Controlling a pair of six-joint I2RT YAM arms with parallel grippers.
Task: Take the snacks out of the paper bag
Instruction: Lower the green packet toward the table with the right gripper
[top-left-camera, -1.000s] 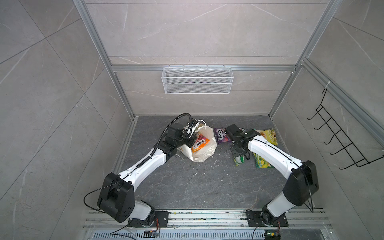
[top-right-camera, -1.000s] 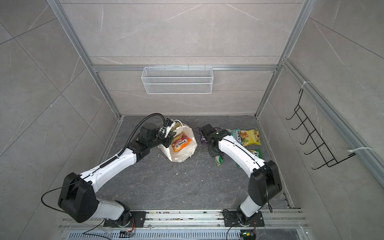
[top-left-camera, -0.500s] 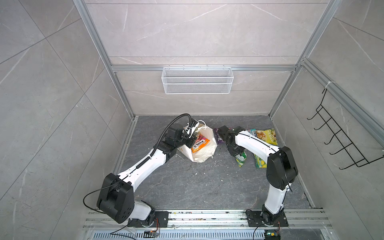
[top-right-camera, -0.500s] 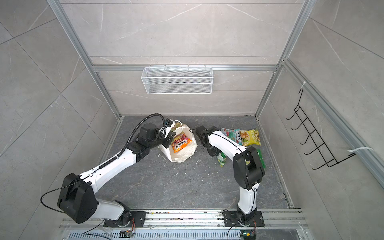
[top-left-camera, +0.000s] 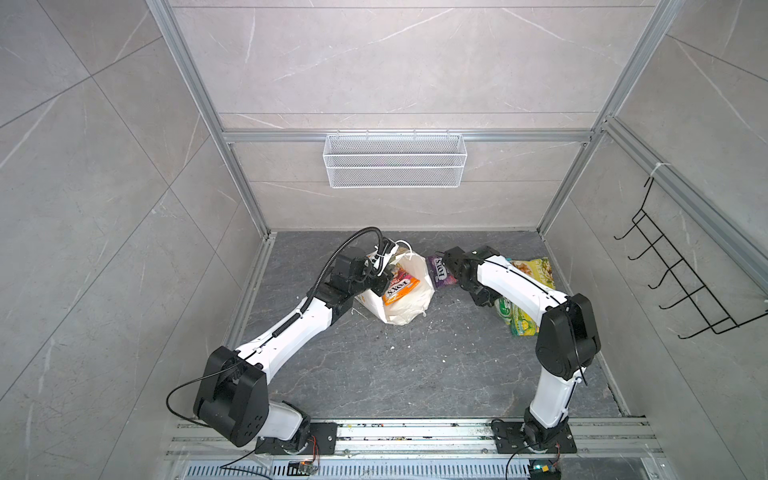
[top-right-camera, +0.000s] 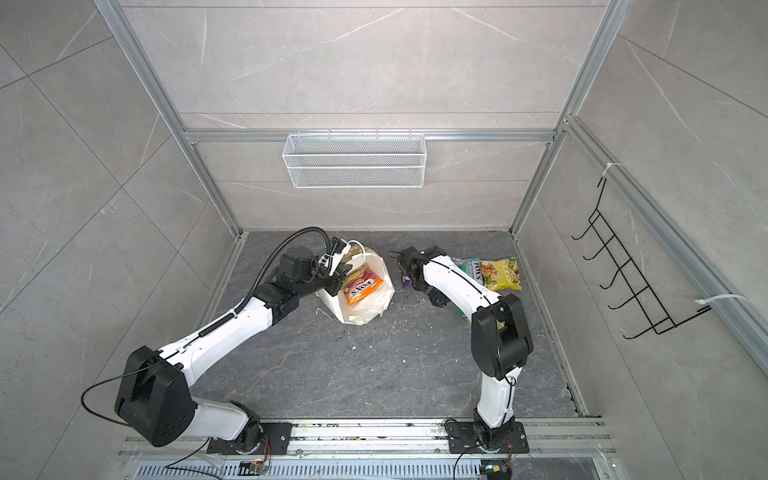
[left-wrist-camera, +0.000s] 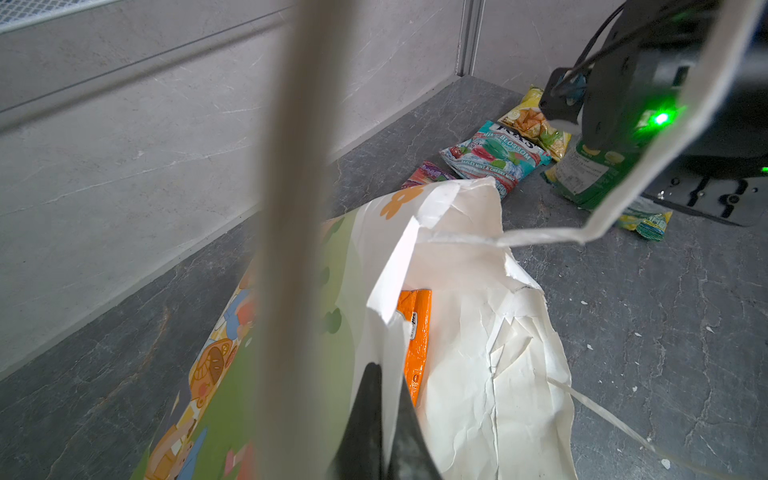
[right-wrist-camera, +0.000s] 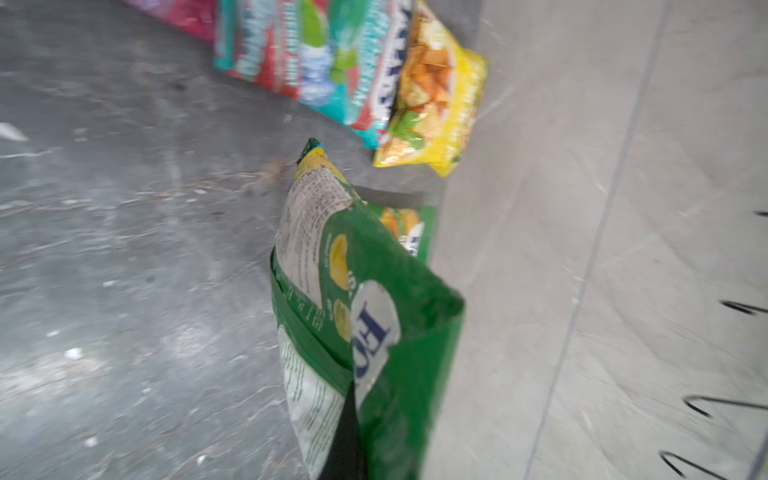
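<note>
My right gripper turns next, lowers toward the bare floor (top-right-camera: 446, 321) beside the yellow-green packet and releases the green packet there, because that spot lies open.
The white paper bag (top-left-camera: 405, 309) lies tipped on the dark floor, mouth up, with an orange snack packet (top-left-camera: 400, 289) inside. My left gripper (left-wrist-camera: 384, 399) is shut on the bag's rim (left-wrist-camera: 390, 299). My right gripper (right-wrist-camera: 349, 415) is shut on a green packet (right-wrist-camera: 365, 291), held just above the floor near the right wall. On the floor lie a purple packet (top-left-camera: 439, 272), a teal packet (top-right-camera: 467, 266), a yellow chip bag (top-right-camera: 500, 274) and a yellow-green packet (top-left-camera: 523, 324). In both top views the right forearm (top-left-camera: 515, 282) hides part of these.
A white wire-mesh basket (top-left-camera: 395, 166) hangs on the back wall. A black hook rack (top-left-camera: 681, 282) sticks out from the right wall. Small paper scraps (top-left-camera: 392, 336) dot the floor. The bag's cord handle (left-wrist-camera: 615, 191) loops loosely across the left wrist view.
The right arm has folded, its elbow swinging in toward the middle, and the green packet has shifted slightly right with the gripper. The left arm and the bag have stayed put.
</note>
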